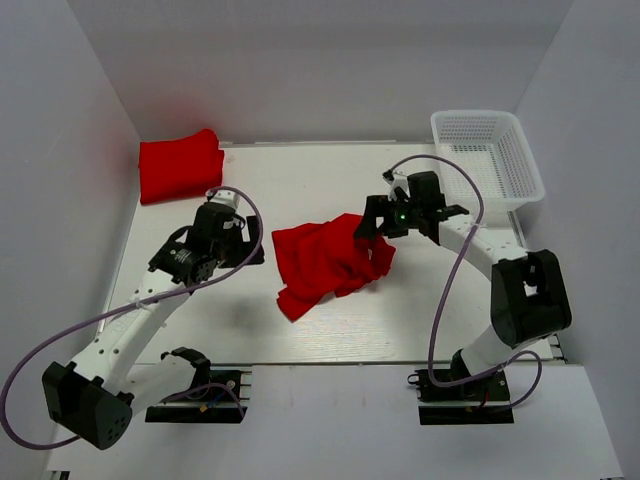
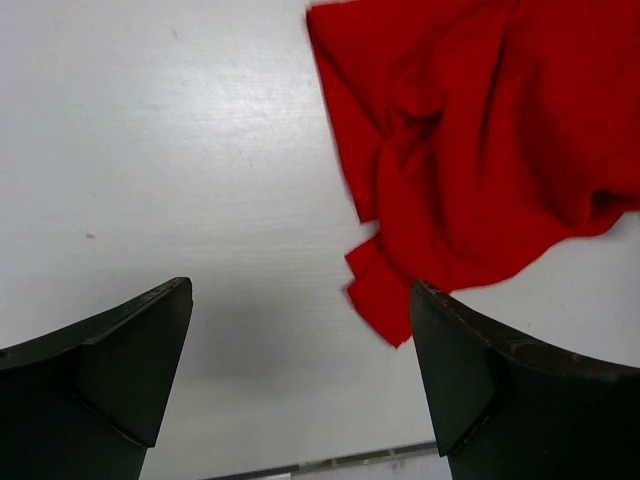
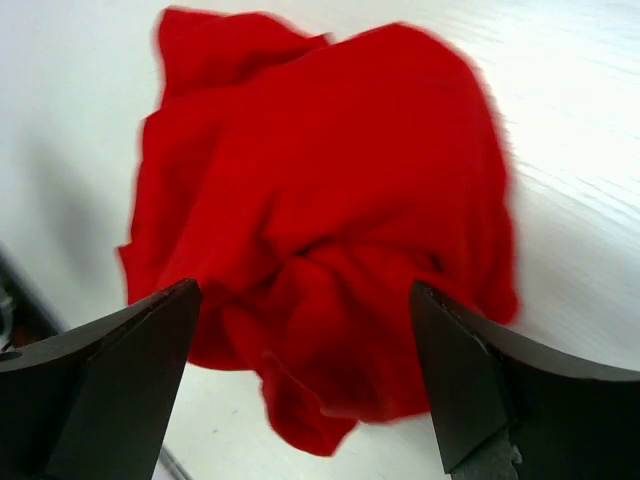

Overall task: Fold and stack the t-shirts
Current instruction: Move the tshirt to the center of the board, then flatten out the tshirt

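The heap's near flap [image 1: 293,303] [image 2: 386,304] sticks out alone on the tabletop, below and back, so the left gripper should next bring its open fingers back and down over the flap.
A crumpled red t-shirt [image 1: 325,262] lies in a heap at the middle of the white table. It also shows in the left wrist view [image 2: 480,150] and in the right wrist view [image 3: 320,230]. A second red t-shirt [image 1: 178,165] lies folded at the far left corner. My left gripper [image 1: 252,247] is open and empty, just left of the heap. My right gripper [image 1: 368,222] is open and empty, hovering over the heap's right edge; the cloth sits below and between its jaws, not pinched.
A white plastic mesh basket [image 1: 487,155] stands at the far right corner. White walls enclose the table [image 1: 300,190] on the left, back and right. Purple cables loop from both arms.
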